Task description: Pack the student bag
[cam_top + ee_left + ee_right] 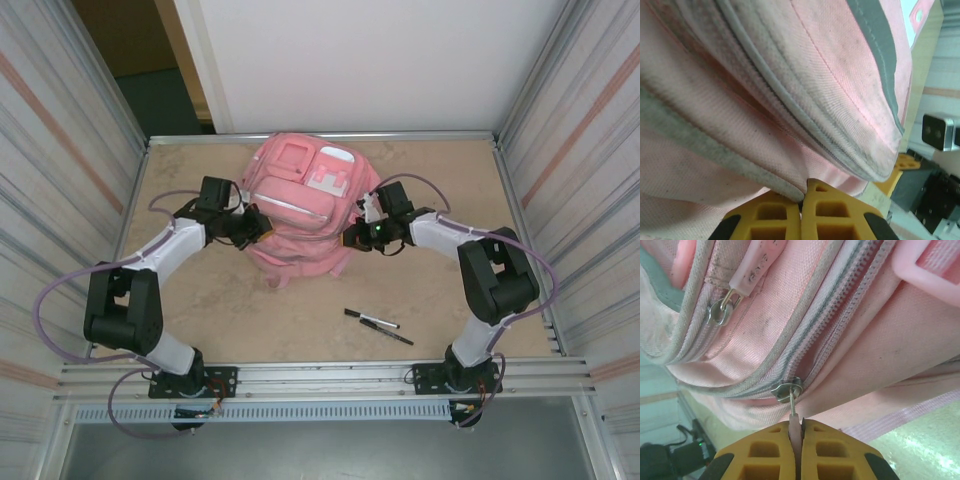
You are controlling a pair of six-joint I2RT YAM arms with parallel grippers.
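My right gripper holds the pink pull tab and should pull it outward along the parted zipper track (833,322) before it opens, because the teeth beyond the slider are still open.
The pink student bag (300,215) lies at the back middle of the table, front pockets up. My left gripper (262,228) presses against its left side; in the left wrist view it (802,200) is shut, pinching a fold of the pink fabric (780,175) below a closed zipper seam. At the bag's right side is my right gripper (350,238). In the right wrist view it (796,429) is shut on the pink pull tab (795,421) of a metal zipper slider (788,388), which sits on a zipper track that is parted beyond it.
A white pen with a black cap and a black pen (371,319) (386,332) lie on the table in front of the bag, toward the right arm's base. Ribbed metal walls (60,180) close in both sides. A second zipper slider with a pink pull (752,267) sits on another pocket.
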